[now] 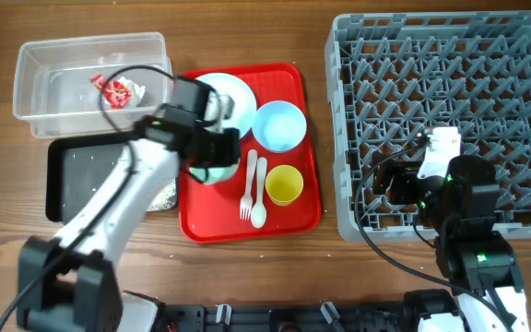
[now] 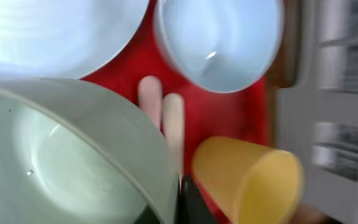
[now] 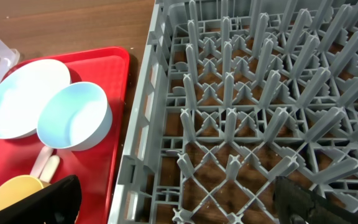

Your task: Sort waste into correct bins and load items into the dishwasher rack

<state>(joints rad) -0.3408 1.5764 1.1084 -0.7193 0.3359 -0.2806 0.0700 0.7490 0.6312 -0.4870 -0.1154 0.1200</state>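
Observation:
The yellow cup (image 1: 284,184) is past the rack's side by the red tray, so my right gripper should next tilt sideways and swing over that side toward my left gripper.
My left gripper (image 1: 212,152) (image 2: 169,208) is shut on the rim of the pale green bowl (image 1: 206,173) (image 2: 73,162) over the red serving tray (image 1: 302,217). On that tray lie the pale blue plate (image 1: 233,97) (image 2: 55,31), the pale blue bowl (image 1: 279,124) (image 2: 219,37), the yellow cup (image 1: 284,184) (image 2: 253,177), the white fork (image 1: 248,189) and the spoon (image 1: 260,195). The red-and-white wrapper (image 1: 116,89) lies in the clear tub (image 1: 26,92). My right gripper (image 1: 390,180) (image 3: 179,199) is open and empty over the front left corner of the grey dishwasher rack (image 1: 450,55) (image 3: 241,93).
The black tray (image 1: 72,180) lies in front of the clear tub, left of the red tray, with a pale speckled patch (image 1: 162,195) at its right end. My left arm crosses above it. The rack's wall stands close to the red tray's right edge.

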